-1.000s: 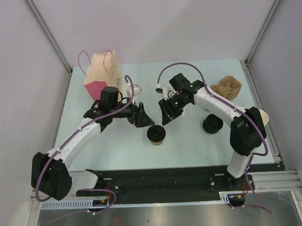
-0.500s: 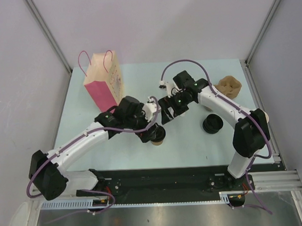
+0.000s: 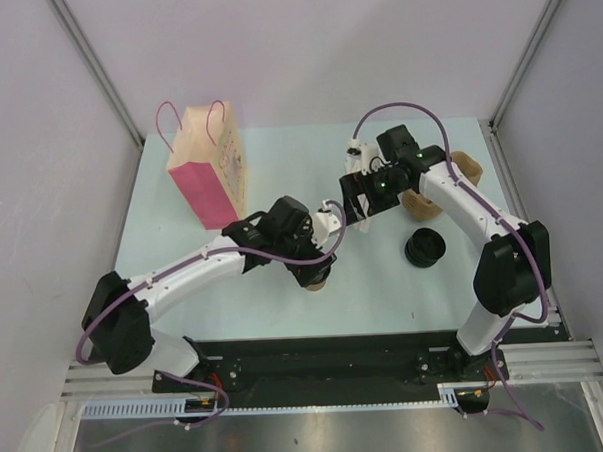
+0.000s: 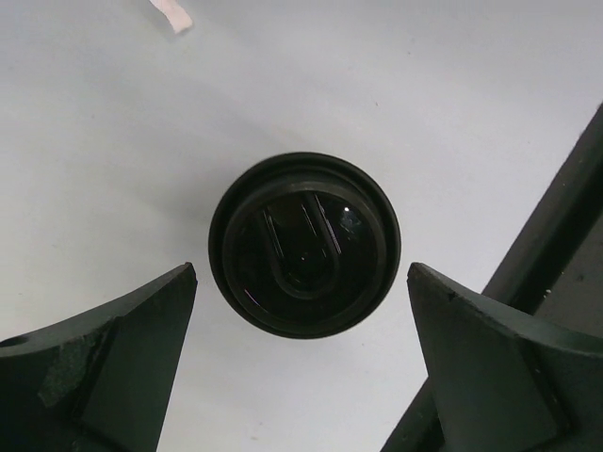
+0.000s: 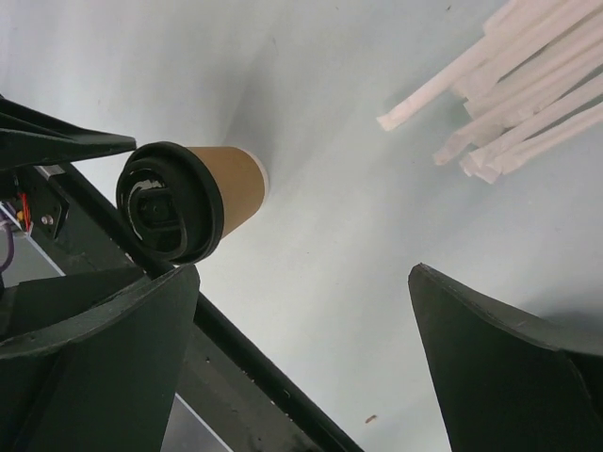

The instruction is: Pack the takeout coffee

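Observation:
My left gripper moves down next and closes on the coffee's black lid [image 4: 304, 245], which lies just below its fingers, since the fingers leave gaps on both sides.
The takeout coffee [image 3: 320, 277] is a brown paper cup with a black lid, standing upright near the table's front centre. My left gripper [image 3: 305, 266] hangs open directly above it. In the left wrist view the lid [image 4: 304, 243] sits between and just ahead of the two fingertips [image 4: 141, 339], with a gap on each side. My right gripper [image 3: 358, 198] is open and empty, behind and to the right of the cup. The right wrist view shows the cup [image 5: 231, 179] to the left of that open gripper [image 5: 303, 273].
A pink and tan paper bag [image 3: 207, 165] stands at the back left. A pile of black lids [image 3: 424, 248] lies right of the cup. A brown cardboard cup carrier shows behind the right arm. Wrapped white straws [image 5: 509, 104] lie near the right gripper. The black front rail [image 3: 317, 355] borders the table.
The left arm swung right and came over the cup, its open jaws now astride the lid. The right gripper opened and drew back toward the far right.

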{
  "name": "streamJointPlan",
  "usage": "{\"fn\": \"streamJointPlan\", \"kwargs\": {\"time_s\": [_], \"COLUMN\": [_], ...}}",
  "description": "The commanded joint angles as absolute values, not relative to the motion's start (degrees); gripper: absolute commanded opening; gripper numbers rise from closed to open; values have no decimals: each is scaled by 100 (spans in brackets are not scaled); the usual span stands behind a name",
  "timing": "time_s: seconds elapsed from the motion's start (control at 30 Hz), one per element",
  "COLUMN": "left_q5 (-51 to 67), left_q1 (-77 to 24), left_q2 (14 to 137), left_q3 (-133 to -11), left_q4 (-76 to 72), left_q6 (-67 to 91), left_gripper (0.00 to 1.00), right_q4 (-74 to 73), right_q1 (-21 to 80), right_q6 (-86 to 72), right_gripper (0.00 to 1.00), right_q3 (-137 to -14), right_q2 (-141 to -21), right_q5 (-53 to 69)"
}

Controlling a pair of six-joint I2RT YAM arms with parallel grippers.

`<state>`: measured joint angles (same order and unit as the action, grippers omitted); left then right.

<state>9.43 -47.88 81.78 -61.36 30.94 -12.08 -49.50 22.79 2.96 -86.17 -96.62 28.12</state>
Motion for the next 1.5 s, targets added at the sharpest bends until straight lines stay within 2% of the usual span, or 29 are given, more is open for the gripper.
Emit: {"fn": "streamJointPlan", "kwargs": {"time_s": [0.0,0.43,0.63,0.8,0.93,1.13,1.33,1.43,1.47], "left_q5": [826,844,905,967,975,1028,1204,1107,1125], "left_q1": [-4816,-4816,-4816,-4816,-4808,-4720,-4378,-4018,-3599], "left_q2": [8279,8648,8649,8499,8280,7762,6734,6206,6075], "left_q3": [-6451,-6390,-6319,-6293,-6284,-6153,-5784,-5591,-5625], "left_q4": [2857,2707,2742,2847,3032,3445,4332,4859,4895], "left_q6": [-1274,-1310,-1301,-1309,-1336,-1362,-1696,-1924,-2012], "left_gripper": [99,96,86,73,61,59,58,58,56], "right_q4": [-4983,-4992,-4983,-4983,-4983,-4983,-4983,-5010,-5018], "right_q1": [2285,2259,2233,2206,2197,2171,2162,2153,2162], "right_q6": [246,246,246,246,246,246,246,272,272], "right_gripper": [100,100,100,100,100,100,100,100,100], "right_q3": [-8815,-8780,-8763,-8763,-8745,-8745,-8745,-8745,-8745], "right_q2": [-9387,-9404,-9404,-9404,-9404,-9404,-9404,-9413,-9413], "right_q5": [3006,3111,3146,3173,3173,3182,3182,3182,3182]}}
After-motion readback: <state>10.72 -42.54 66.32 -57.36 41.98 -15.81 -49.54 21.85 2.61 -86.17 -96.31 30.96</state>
